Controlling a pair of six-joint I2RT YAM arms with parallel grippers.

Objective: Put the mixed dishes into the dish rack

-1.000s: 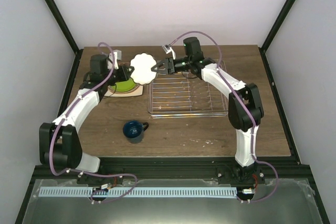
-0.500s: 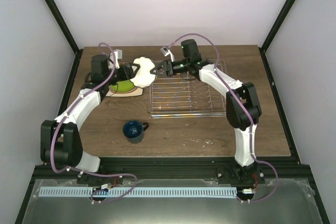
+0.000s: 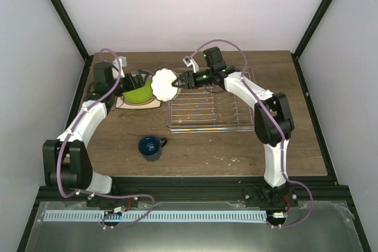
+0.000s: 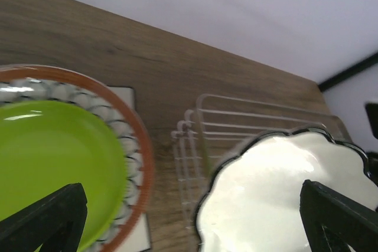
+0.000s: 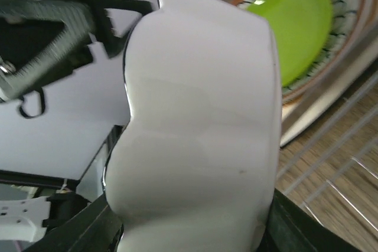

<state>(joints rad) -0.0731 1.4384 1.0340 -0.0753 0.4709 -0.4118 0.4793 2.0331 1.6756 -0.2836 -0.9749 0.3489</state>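
The bowl needs to go over the empty wires at the rack's plate-side end (image 3: pixel 190 94) (image 5: pixel 338 172) below, once my right gripper turns its fingers downward. My right gripper then needs to lower the bowl and release it.
My right gripper (image 3: pixel 178 80) is shut on the white scalloped bowl (image 3: pixel 165 84), which stands on edge in the air by the left end of the dish rack (image 3: pixel 212 108). The bowl (image 5: pixel 201 134) fills the right wrist view. My left gripper (image 3: pixel 140 79) is open just left of it, over the stacked plates, with nothing in it. In the left wrist view the bowl (image 4: pixel 283 193) sits apart from both fingers (image 4: pixel 50 216). The lime-green plate (image 3: pixel 137 94) lies on the beige floral plate (image 4: pixel 139 157), which lies on the white square plate (image 3: pixel 155 103). The dark blue mug (image 3: pixel 151 147) stands upright at front left.
The wire rack (image 4: pixel 236 116) holds no dishes and spans the middle to the right of the table. The plate stack sits against its left end, near the table's left edge. Cables loop above both wrists.
My left gripper opened, let go of the bowl and drew back to the left over the plates. The bowl stays in my right gripper, shifted slightly lower.
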